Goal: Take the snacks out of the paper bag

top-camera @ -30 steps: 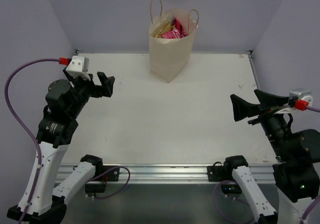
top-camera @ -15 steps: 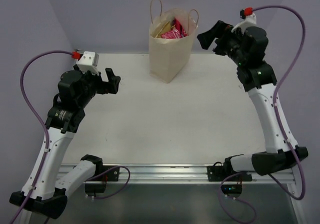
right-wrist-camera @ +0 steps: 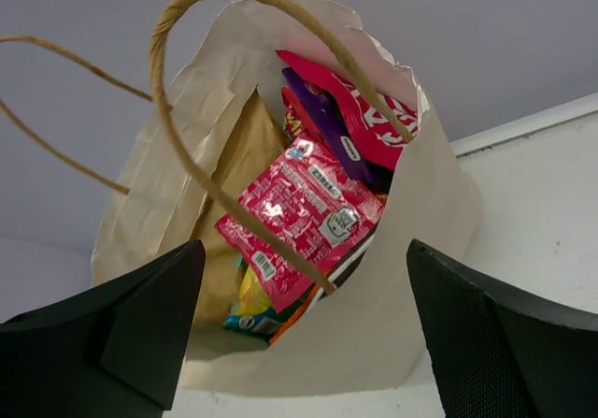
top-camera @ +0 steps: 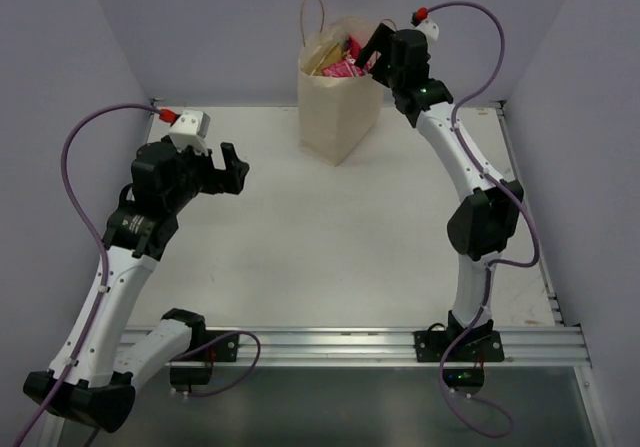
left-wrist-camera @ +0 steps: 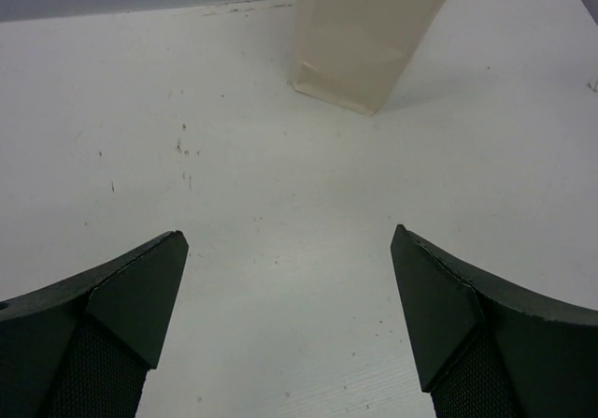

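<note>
The bag's rim by the bottom of the handle loop is ahead between the right gripper's open fingers, so the right gripper should move down onto that rim next and then close.
The beige paper bag [top-camera: 340, 107] stands upright at the back middle of the table, its brown string handles up. Its base shows in the left wrist view [left-wrist-camera: 369, 35]. Snacks sit inside: a pink packet [right-wrist-camera: 304, 214] on top, a red-white one [right-wrist-camera: 360, 109], a purple one [right-wrist-camera: 322, 123], a tan-yellow chip bag [right-wrist-camera: 238, 170], and a yellow-green packet [right-wrist-camera: 248, 306] lower down. My right gripper [top-camera: 372, 49] is open and hovers at the bag's mouth on its right side, holding nothing [right-wrist-camera: 306, 268]. My left gripper [top-camera: 228, 170] is open and empty over the left of the table.
The white table [top-camera: 330, 247] has a metal rail along its near edge [top-camera: 340, 345]. Purple-grey walls close in the back and both sides. A handle loop [right-wrist-camera: 234, 91] crosses the bag's mouth in front of the packets.
My right arm swung from the right side up and left until the gripper reached the bag's mouth. My left gripper shifted slightly right and toward the table's middle.
</note>
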Controlling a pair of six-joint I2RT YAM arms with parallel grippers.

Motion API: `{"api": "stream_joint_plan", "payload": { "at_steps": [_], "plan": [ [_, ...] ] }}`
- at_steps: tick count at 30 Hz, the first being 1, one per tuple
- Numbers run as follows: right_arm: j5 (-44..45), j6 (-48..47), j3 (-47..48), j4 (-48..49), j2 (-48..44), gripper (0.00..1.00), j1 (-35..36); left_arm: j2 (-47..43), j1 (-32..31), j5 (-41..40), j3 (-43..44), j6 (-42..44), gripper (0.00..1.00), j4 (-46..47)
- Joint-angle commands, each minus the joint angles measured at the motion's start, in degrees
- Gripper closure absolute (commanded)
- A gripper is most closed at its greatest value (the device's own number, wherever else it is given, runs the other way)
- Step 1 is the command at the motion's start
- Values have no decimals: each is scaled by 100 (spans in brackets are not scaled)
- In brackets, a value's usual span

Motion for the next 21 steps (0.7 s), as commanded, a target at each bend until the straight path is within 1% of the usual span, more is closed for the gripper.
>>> {"api": "stream_joint_plan", "payload": {
  "at_steps": [1, 3, 4, 7, 10, 11, 13, 14, 17, 18, 21],
  "plan": [
    [752, 289, 708, 371, 402, 9, 34, 11, -42, 243, -83, -220, 0, 273],
    [788, 254, 797, 537, 561, 12, 34, 3, -42, 366, -224, -291, 0, 344],
    [814, 228, 902, 556, 692, 17, 25, 3, -42, 410, -268, -299, 0, 344],
    [832, 245, 1192, 363, 887, 28, 34, -24, -42, 410, -365, -300, 0, 326],
    [823, 262, 1115, 222, 949, 35, 34, -67, -42, 384, -383, -300, 0, 326],
    [841, 280, 1062, 196, 896, 42, 34, -68, -42, 384, -383, -300, 0, 326],
    [876, 333, 887, 38, 826, 49, 34, -85, -42, 393, -374, -300, 0, 317],
    [876, 341, 816, -6, 782, 57, 34, -94, -42, 401, -374, -308, 0, 326],
    [876, 341, 447, -155, 484, 71, 34, -129, -42, 437, -365, -317, 0, 309],
    [894, 315, 342, -217, 283, 83, 34, -129, -42, 437, -365, -335, 0, 309],
    [859, 114, -63, -270, -87, 100, 34, -155, -42, 463, -269, -361, 0, 239]
  ]
}}
